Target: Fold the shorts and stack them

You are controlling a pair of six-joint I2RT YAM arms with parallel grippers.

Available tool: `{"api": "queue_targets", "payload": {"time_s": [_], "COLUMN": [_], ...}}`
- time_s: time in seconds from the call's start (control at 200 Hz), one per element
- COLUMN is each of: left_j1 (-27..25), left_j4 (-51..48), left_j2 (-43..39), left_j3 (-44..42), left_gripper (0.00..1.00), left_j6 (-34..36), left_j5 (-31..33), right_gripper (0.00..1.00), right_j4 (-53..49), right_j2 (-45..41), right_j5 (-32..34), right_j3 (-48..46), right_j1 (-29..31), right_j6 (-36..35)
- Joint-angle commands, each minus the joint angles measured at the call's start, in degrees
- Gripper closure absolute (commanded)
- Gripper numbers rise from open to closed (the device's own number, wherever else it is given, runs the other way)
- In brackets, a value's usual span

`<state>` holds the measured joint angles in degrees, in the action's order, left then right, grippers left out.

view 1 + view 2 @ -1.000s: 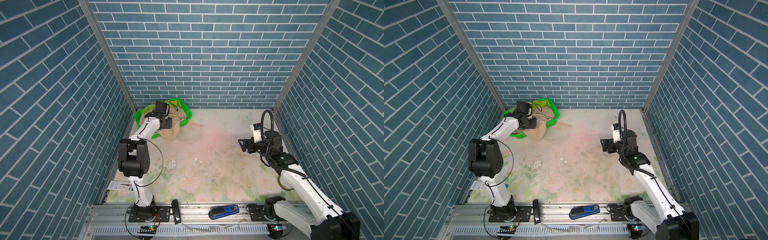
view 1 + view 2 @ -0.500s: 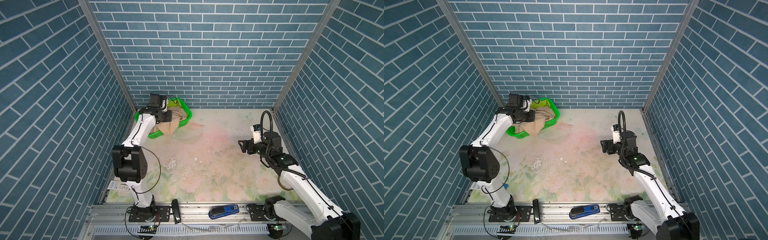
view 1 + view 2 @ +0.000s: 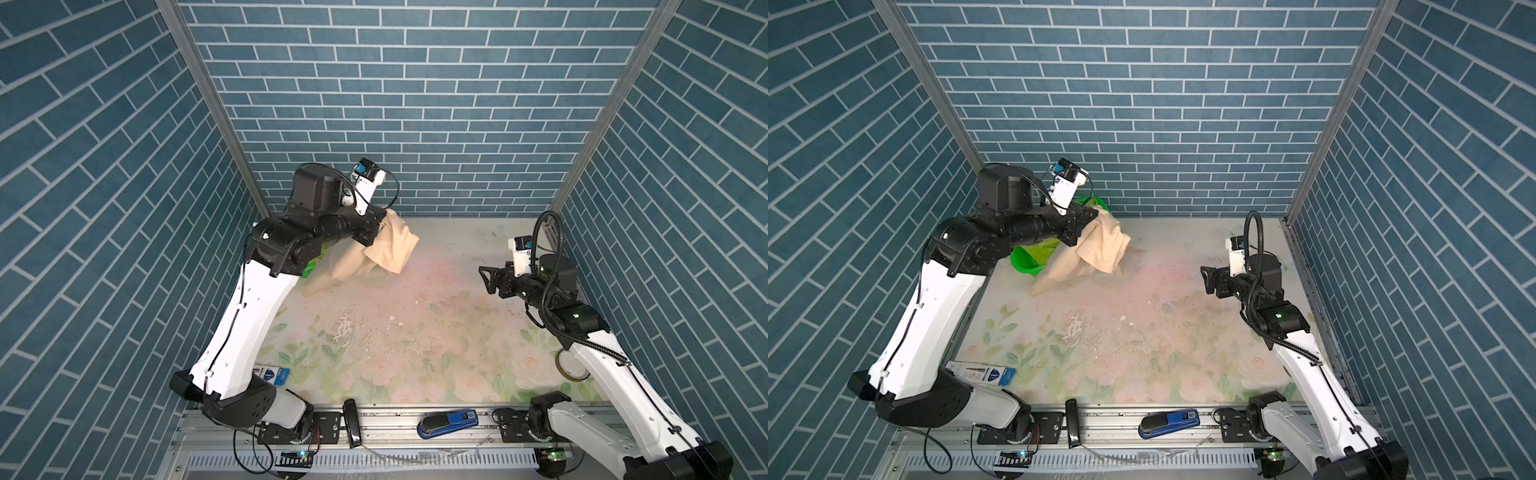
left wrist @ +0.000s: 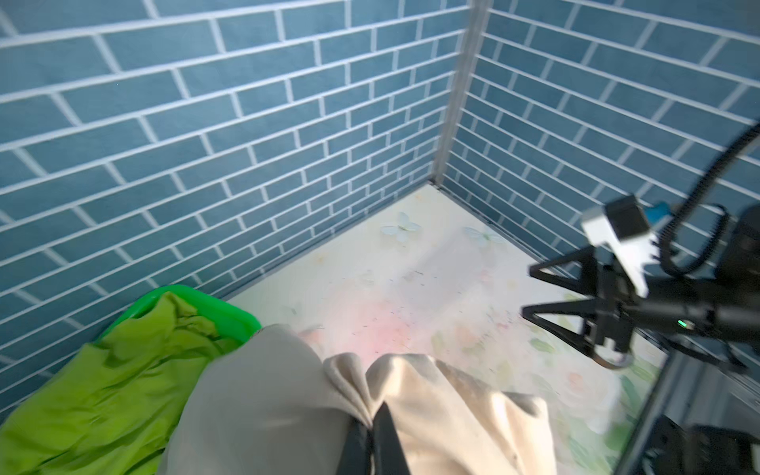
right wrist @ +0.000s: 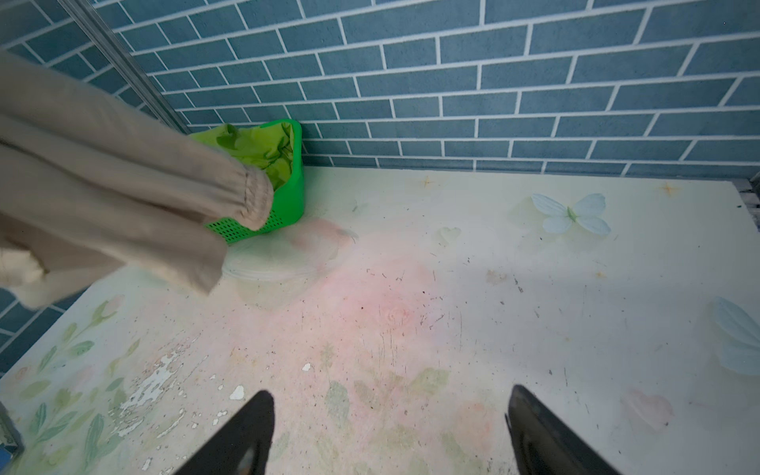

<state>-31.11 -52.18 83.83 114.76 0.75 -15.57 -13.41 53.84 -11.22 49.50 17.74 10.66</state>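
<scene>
The bunched fold will next go down and away from the basket (image 3: 1027,262) with my left gripper, toward the table's open middle, to be released where the tabletop is clear.
My left gripper (image 3: 380,220) (image 3: 1094,218) is raised at the back left and shut on a bunched fold of the beige cloth (image 3: 390,245) (image 3: 1100,245). The cloth hangs down from it, its lower end swinging in the air above the table. In the left wrist view the black fingers (image 4: 386,436) pinch the beige cloth (image 4: 452,411). The lime green shorts (image 4: 103,390) (image 5: 259,148) lie crumpled in the bright green basket (image 3: 1027,262) (image 5: 288,197). My right gripper (image 3: 484,280) (image 5: 390,432) hovers open and empty over the table's right side, pointing left.
Blue brick walls close in the back and both sides. A tape roll (image 3: 573,365) lies under the right arm. A blue stapler (image 3: 446,417) and a black bar (image 3: 352,422) rest on the front rail. A small printed box (image 3: 984,372) sits at the front left.
My left gripper closed on the beige cloth in the basket, then rose and swung right, pulling it up and out. The right arm has risen slightly.
</scene>
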Motion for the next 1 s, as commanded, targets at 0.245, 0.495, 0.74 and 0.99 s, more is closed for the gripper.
{"api": "queue_targets", "payload": {"time_s": [0.245,0.495,0.74,0.99], "left_j1": [-7.21,-3.93,5.23,11.93], "left_j4": [14.69,5.87,7.04,29.57], "left_j2": [11.78,15.05,10.42,6.64], "left_j3": [-15.84,-10.66,-21.3,-46.0], "left_gripper": [0.88,0.0,0.0,0.0], "left_j6": [-5.44,-5.85,-10.25,-7.71], "left_j5": [-2.94,13.31,16.69,5.14], "right_gripper": [0.12,0.1,0.12,0.13], "right_j4": [-7.69,-13.39,-14.73,-8.59], "right_j2": [-0.91,3.21,14.09,24.72], "right_j5": [4.3,2.24,-4.5,-7.65], "right_j3": [-2.76,-1.0,4.26,5.95], "right_j1": [0.24,0.28,0.71,5.68], "right_j6": [2.04,1.35,2.2,2.25]}}
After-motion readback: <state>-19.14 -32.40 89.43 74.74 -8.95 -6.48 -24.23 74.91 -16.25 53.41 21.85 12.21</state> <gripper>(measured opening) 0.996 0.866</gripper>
